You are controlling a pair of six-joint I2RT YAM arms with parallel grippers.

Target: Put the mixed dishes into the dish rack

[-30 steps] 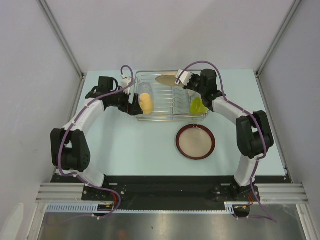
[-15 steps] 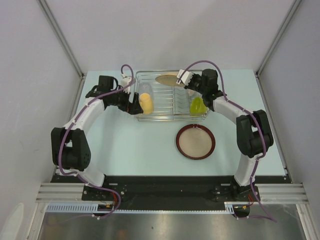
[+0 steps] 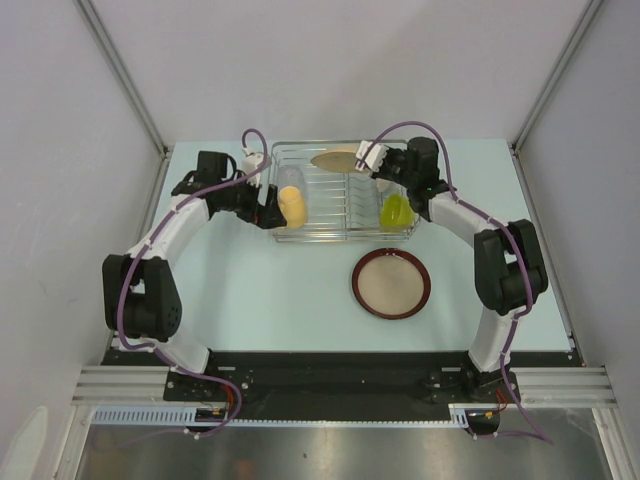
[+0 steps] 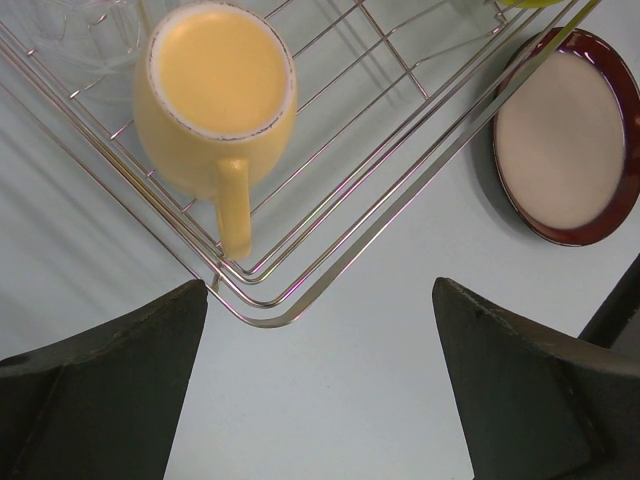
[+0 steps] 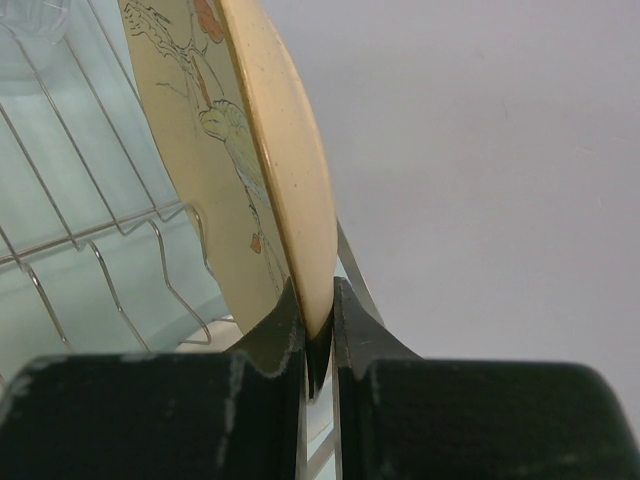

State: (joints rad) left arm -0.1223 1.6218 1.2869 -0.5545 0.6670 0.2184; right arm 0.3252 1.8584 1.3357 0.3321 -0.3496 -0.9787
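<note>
My right gripper moves down next and releases the wooden plate [image 3: 335, 158] into the rack's back slots, which lie below the gripper, since the plate already hangs on edge.
The chrome dish rack [image 3: 345, 239] stands at the back middle of the table. A yellow-orange mug [image 3: 293, 207] [image 4: 215, 90] lies in its left end beside a clear glass [image 3: 290, 178]. A lime-green bowl [image 3: 396, 213] stands on edge in its right end. My right gripper [image 3: 358, 160] [image 5: 318, 300] is shut on the rim of the wooden plate [image 3: 335, 158] [image 5: 270, 150], holding it on edge over the rack's back slots. My left gripper [image 3: 270, 210] [image 4: 320, 390] is open and empty, just outside the rack's front-left corner [image 4: 300, 290]. The beige plate with the dark-brown rim [image 3: 390, 283] [image 4: 570, 150] lies flat on the table.
Grey walls close in the table at the back and both sides. The rack's upright wires [image 5: 100, 250] stand just in front of the held plate. The right arm's elbow [image 3: 510, 265] sits to the right of the beige plate.
My right gripper has moved slightly right with the wooden plate. The left arm and the dishes in the rack have not moved.
</note>
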